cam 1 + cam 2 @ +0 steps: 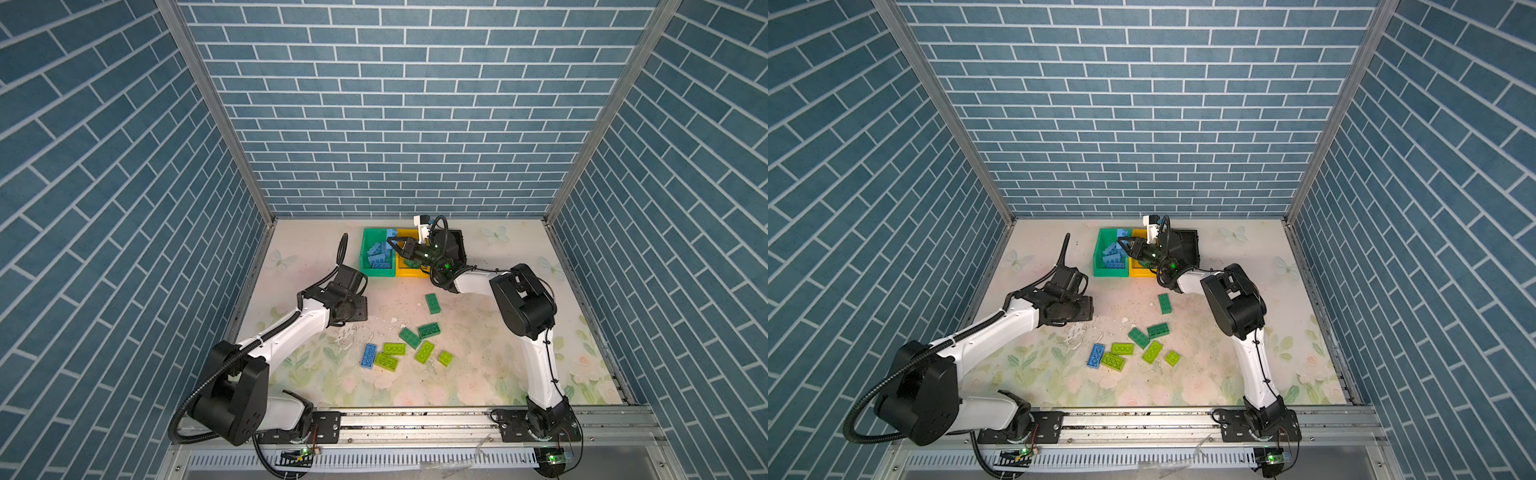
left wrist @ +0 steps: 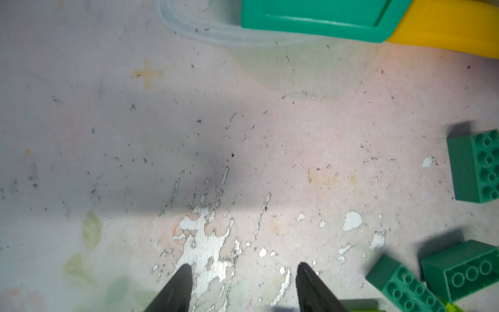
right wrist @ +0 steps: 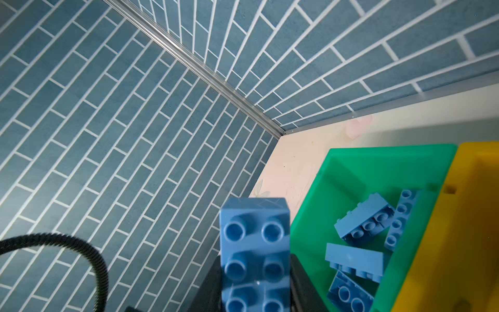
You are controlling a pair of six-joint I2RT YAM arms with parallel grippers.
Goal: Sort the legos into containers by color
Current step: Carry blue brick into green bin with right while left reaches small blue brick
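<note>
I will next ease my right gripper farther over the open green container below, away from the yellow one, and release the brick above matching legos.
My right gripper (image 3: 255, 272) is shut on a light blue brick (image 3: 255, 229) and hangs over the green container (image 3: 337, 173), which holds several light blue legos (image 3: 364, 218). In both top views that gripper (image 1: 394, 242) sits above the green container (image 1: 365, 253), beside the yellow one (image 1: 405, 272) and the black one (image 1: 459, 241). My left gripper (image 2: 244, 286) is open over bare worn mat with nothing between its fingers. Loose on the mat lie a blue brick (image 1: 368, 355), lime bricks (image 1: 394, 348) and dark green bricks (image 1: 433, 303).
In the left wrist view, dark green bricks (image 2: 478, 167) (image 2: 464, 267) lie off to one side of the fingers. The green container's front (image 2: 310, 24) and the yellow one (image 2: 445, 32) show at the far edge. Blue brick-pattern walls (image 1: 395, 124) enclose the mat.
</note>
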